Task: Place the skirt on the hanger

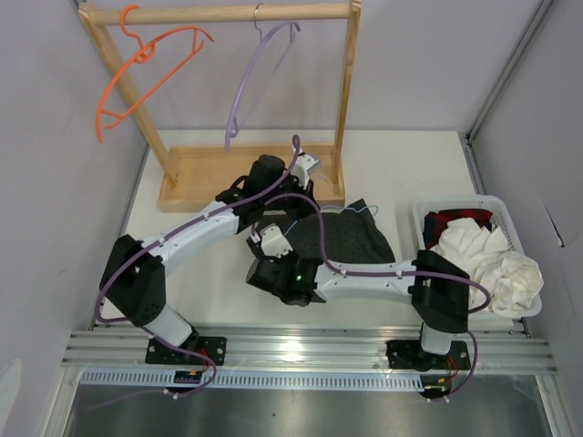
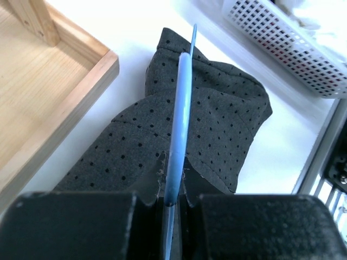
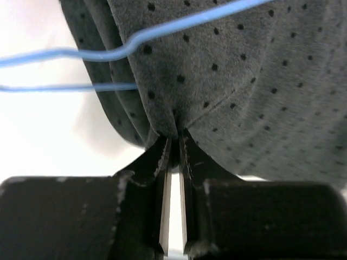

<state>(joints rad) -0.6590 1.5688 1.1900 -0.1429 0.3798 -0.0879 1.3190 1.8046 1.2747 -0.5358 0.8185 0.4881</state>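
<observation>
The skirt (image 1: pixel 351 235) lies bunched under the blue hanger's arm, so the right gripper needs to pull back toward the bare tabletop (image 1: pixel 296 315) by the metal bar and let go of the skirt's fold there.
The dark grey dotted skirt (image 1: pixel 351 235) lies on the white table between the two arms. It covers the middle of the left wrist view (image 2: pixel 217 130) and fills much of the right wrist view (image 3: pixel 260 97). The thin light-blue hanger (image 2: pixel 181 103) runs over the skirt. My left gripper (image 2: pixel 173 187) is shut on the hanger wire, just above the skirt; it sits near the wooden base (image 1: pixel 291 177). My right gripper (image 3: pixel 174 142) is shut on a pinched fold of the skirt's edge, with the hanger wire (image 3: pixel 108 53) crossing just beyond it. In the top view the right gripper (image 1: pixel 264 238) is at the skirt's left edge.
A wooden rack (image 1: pixel 219 14) stands at the back on a wooden tray base (image 1: pixel 196 187), holding an orange hanger (image 1: pixel 137 77) and a purple hanger (image 1: pixel 260 73). A white basket (image 1: pixel 421 218) at the right holds white cloth (image 1: pixel 487 259) and dark red cloth (image 1: pixel 451 221).
</observation>
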